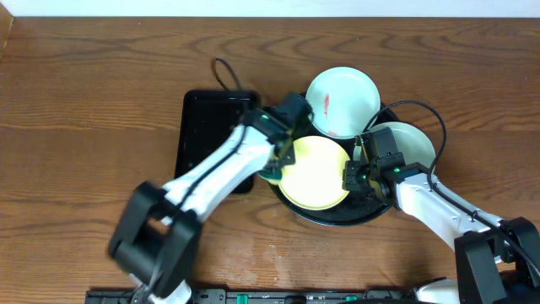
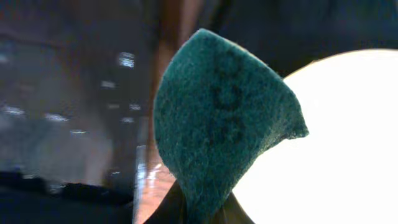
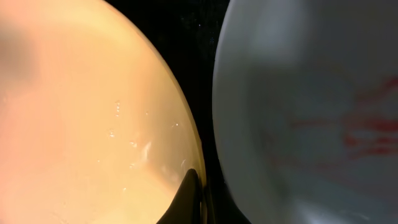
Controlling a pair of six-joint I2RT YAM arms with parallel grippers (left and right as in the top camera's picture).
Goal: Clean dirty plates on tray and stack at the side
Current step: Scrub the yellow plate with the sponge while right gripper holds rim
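The robot's left gripper will wipe over the yellow plate [image 1: 314, 173], then go across onto the bottom of the rectangular black tray and let go of the sponge, because that tray has free space.
The pale yellow plate [image 1: 314, 173] lies in the big round black tray [image 1: 337, 218]. My right gripper [image 1: 353, 179] is shut on its right rim; in the right wrist view [image 3: 194, 199] a finger lies over the yellow plate's [image 3: 81, 112] edge. My left gripper [image 1: 283, 159] is shut on a dark green scouring sponge [image 2: 217, 124] at the yellow plate's [image 2: 336, 137] left edge. A bluish-white plate [image 1: 342, 101] with a red smear leans on the tray's back rim and shows in the right wrist view [image 3: 311, 124]. A second bluish-white plate [image 1: 409, 142] sits at the right, half hidden by my right arm.
A smaller rectangular black tray [image 1: 211, 127] lies left of the round tray, under my left arm. A black cable [image 1: 226, 72] loops behind it. Brown wood-grain tabletop [image 1: 93, 110] spreads to the left and along the front.
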